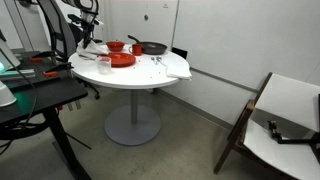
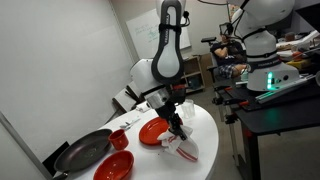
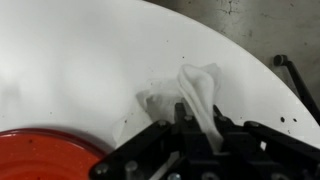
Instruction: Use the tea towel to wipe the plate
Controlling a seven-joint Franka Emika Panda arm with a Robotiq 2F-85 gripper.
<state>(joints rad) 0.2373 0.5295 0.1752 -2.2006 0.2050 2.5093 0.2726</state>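
The robot's gripper should next go down toward the red bowl, onto the white tabletop beside the plate, to let go of the gripped fold of the tea towel [image 2: 186, 151], which still stands raised.
A red plate [image 2: 153, 131] lies on the round white table [image 2: 205, 125]; it also shows in an exterior view [image 1: 122, 60] and at the lower left of the wrist view [image 3: 45, 155]. My gripper [image 2: 180, 130] is just beside the plate, near the table's edge. It is shut on a white tea towel [image 2: 186, 151]. In the wrist view the towel [image 3: 200, 90] rises in a fold between the gripper's [image 3: 195, 135] fingers, and its other end rests crumpled on the table next to the plate. The towel is off the plate.
A red bowl [image 2: 113, 167] and a black pan [image 2: 85, 152] sit on the table beyond the plate; both also show in an exterior view, the bowl [image 1: 117, 46] and the pan [image 1: 152, 47]. A desk with equipment [image 1: 30, 85] stands close by. A chair [image 1: 285, 120] stands aside.
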